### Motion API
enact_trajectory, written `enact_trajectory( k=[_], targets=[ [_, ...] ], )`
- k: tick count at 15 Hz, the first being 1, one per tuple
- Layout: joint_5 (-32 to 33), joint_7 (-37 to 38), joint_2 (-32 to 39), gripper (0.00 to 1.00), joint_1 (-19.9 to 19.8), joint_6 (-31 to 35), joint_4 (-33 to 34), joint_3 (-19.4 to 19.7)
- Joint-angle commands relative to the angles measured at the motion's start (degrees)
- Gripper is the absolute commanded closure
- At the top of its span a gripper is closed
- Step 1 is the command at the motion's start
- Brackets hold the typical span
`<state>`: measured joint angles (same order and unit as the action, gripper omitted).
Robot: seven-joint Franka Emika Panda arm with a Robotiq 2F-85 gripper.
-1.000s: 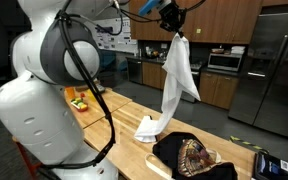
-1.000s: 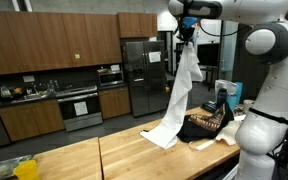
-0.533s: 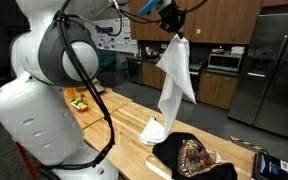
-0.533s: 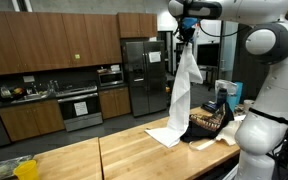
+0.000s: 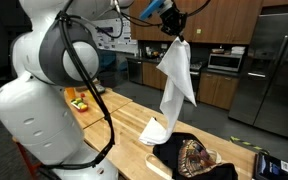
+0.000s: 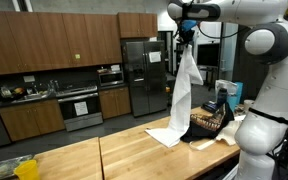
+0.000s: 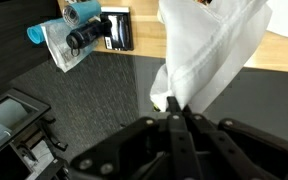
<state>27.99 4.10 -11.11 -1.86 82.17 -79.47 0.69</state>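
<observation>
My gripper lowers the cloth's top corner toward the dark patterned bag (image 5: 192,156) next to release it, because the bag lies uncovered beside the cloth's lower end.
High above the wooden table (image 5: 124,125) my gripper (image 5: 174,27) is shut on the top corner of a white cloth (image 5: 176,78). The cloth (image 6: 184,95) hangs down long from the gripper (image 6: 187,27), and its lower end rests folded on the table (image 6: 114,155) in both exterior views. In the wrist view the cloth (image 7: 209,50) drops away from the gripper (image 7: 176,110), whose two fingers are pressed together on it. A dark patterned bag (image 5: 192,156) lies on the table beside the cloth's lower end.
A dark bottle beside blue cups (image 7: 89,30) and a black box (image 7: 9,125) show far below in the wrist view. Yellow-green objects (image 5: 78,101) sit at the table's far end. Kitchen cabinets, an oven (image 6: 81,108) and a refrigerator (image 6: 142,75) stand behind.
The cloth has been lowered slightly and its hanging part has swung. The jaws stayed shut.
</observation>
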Motion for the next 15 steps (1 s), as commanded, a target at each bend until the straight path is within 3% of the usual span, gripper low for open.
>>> enact_trajectory(
  k=[1,8,10,15],
  targets=[
    [-0.1,1.9,-3.9,1.00,-2.5,3.1,-5.5,3.4],
    [-14.2,11.0,-10.1,1.00,-5.9,16.1,-26.8,8.0],
    [-17.8,8.1,-10.0,1.00,-5.6,17.1,-31.5,8.0],
    [-16.6,1.8,-10.6,1.00,-6.5,14.5,-40.1,8.0]
  ],
)
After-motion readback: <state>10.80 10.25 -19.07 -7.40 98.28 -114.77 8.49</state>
